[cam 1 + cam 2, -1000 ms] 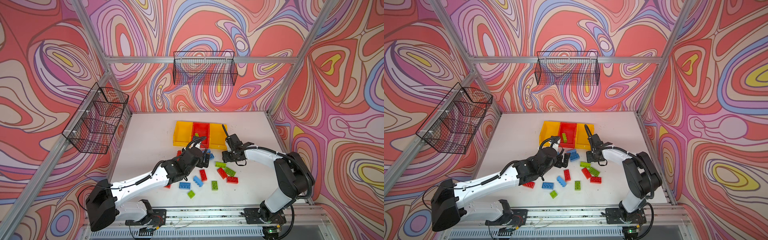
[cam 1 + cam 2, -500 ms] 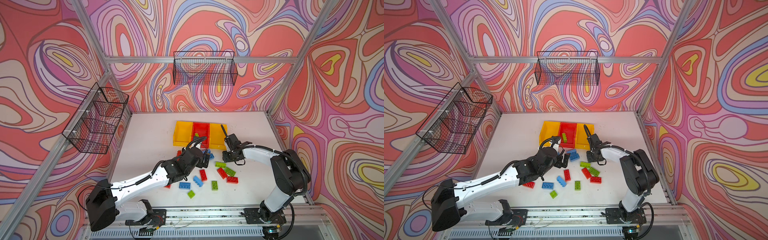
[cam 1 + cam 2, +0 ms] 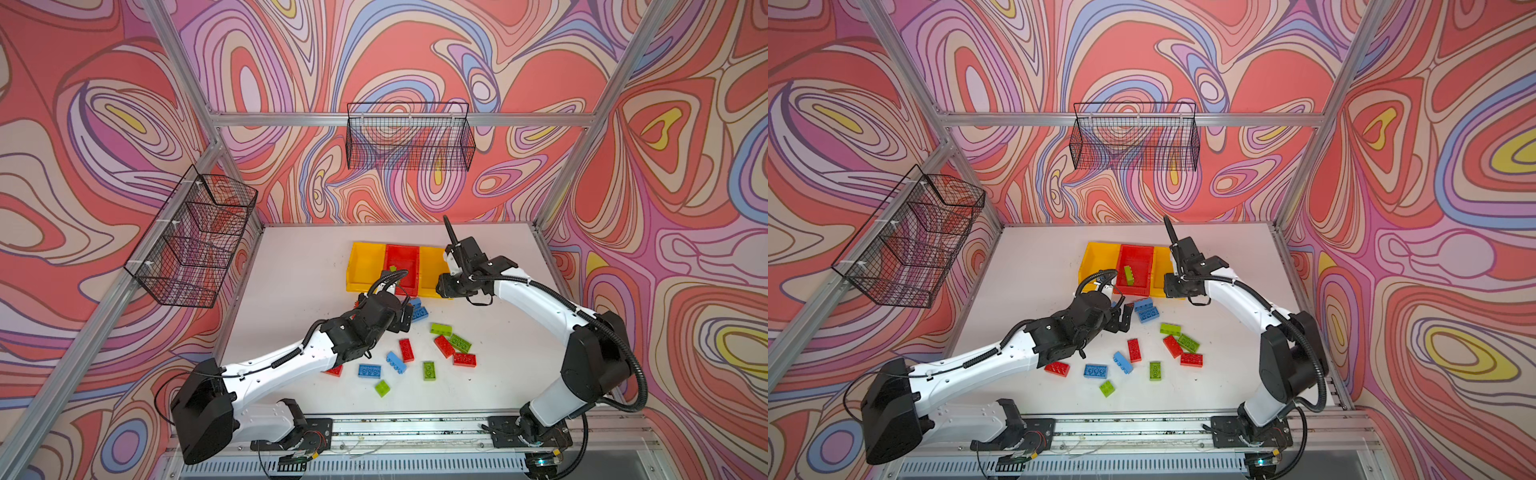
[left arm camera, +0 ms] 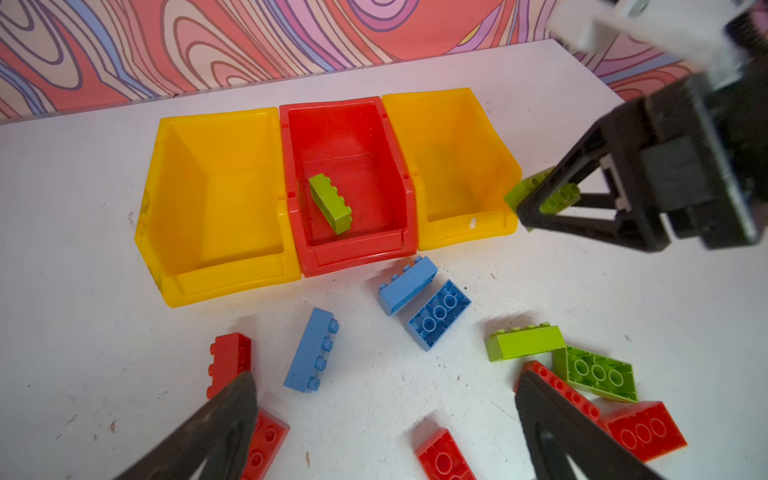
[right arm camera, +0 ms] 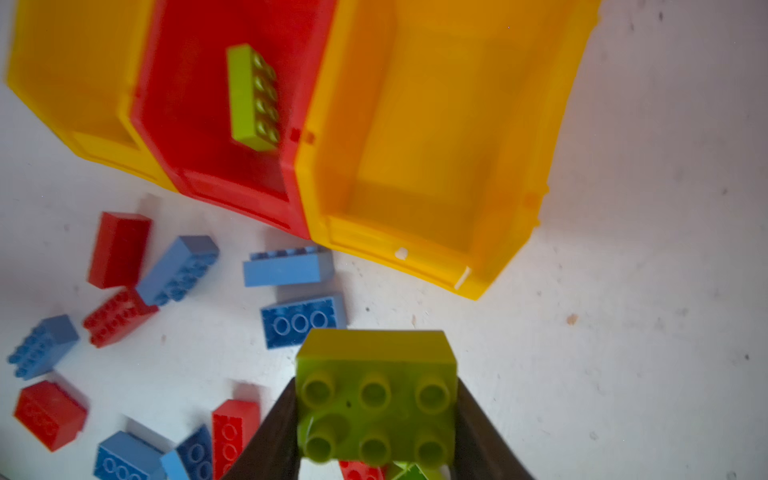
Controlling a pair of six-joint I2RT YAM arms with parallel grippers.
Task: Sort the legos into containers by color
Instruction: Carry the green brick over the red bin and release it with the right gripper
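The robot will next move its right gripper outward beyond the nearer yellow bin and let go at the red bin (image 3: 1134,269) (image 5: 216,104), which sits outward and already has a green lego in it.
Three joined containers stand at the back of the table: a yellow bin (image 3: 365,266), a red bin (image 3: 402,262) and a second yellow bin (image 3: 428,266). One green lego (image 4: 330,203) lies in the red bin. My right gripper (image 5: 376,407) is shut on a short green lego (image 5: 376,395), held above the table just in front of the right yellow bin (image 5: 436,124). My left gripper (image 4: 386,380) is open over bare table, among loose red (image 4: 230,359), blue (image 4: 311,351) and green (image 4: 525,343) legos. Several more legos lie scattered nearer the front (image 3: 405,349).
A black wire basket (image 3: 409,137) hangs on the back wall and another (image 3: 195,237) on the left wall. Aluminium posts frame the cell. The arm bases sit on a rail (image 3: 415,428) at the table's front edge.
My right gripper has moved back towards the right yellow bin with the green lego between its fingers. The left arm has moved slightly to the left, still open.
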